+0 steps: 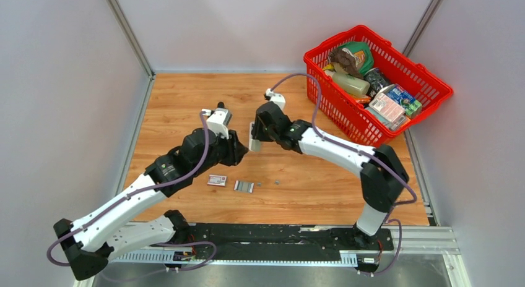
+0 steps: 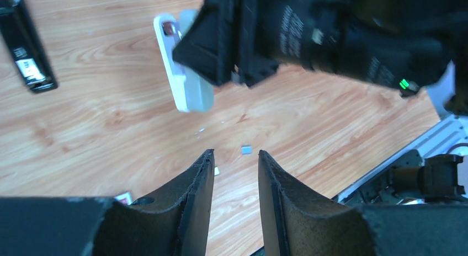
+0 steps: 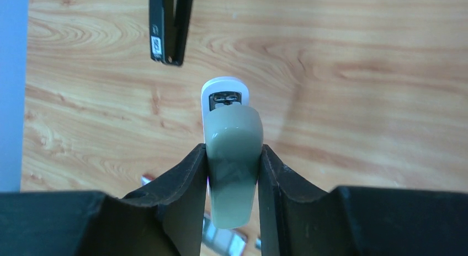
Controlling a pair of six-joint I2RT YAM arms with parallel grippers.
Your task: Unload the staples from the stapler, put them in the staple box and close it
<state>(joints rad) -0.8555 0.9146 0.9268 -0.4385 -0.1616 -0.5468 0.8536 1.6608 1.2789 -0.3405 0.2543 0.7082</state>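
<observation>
I will lower the pale grey-green stapler with my right gripper next, down onto the wooden table beside the black stapler (image 3: 168,27).
The black stapler (image 3: 168,27) lies on the wooden table, also in the left wrist view (image 2: 25,49); in the top view the left arm hides it. My right gripper (image 3: 233,156) is shut on a pale grey-green and white oblong bar (image 3: 232,134), held above the table (image 1: 254,137), with silvery metal at its tip. My left gripper (image 2: 236,154) is open and empty, just left of the bar (image 1: 238,148). A short strip of staples (image 1: 243,186) lies below both grippers, with loose bits (image 1: 277,182) beside it; two bits show in the left wrist view (image 2: 246,149).
A small white-and-red box (image 1: 216,180) lies left of the staple strip. A red basket (image 1: 433,83) full of groceries stands at the back right. Grey walls close in the table on the left, back and right.
</observation>
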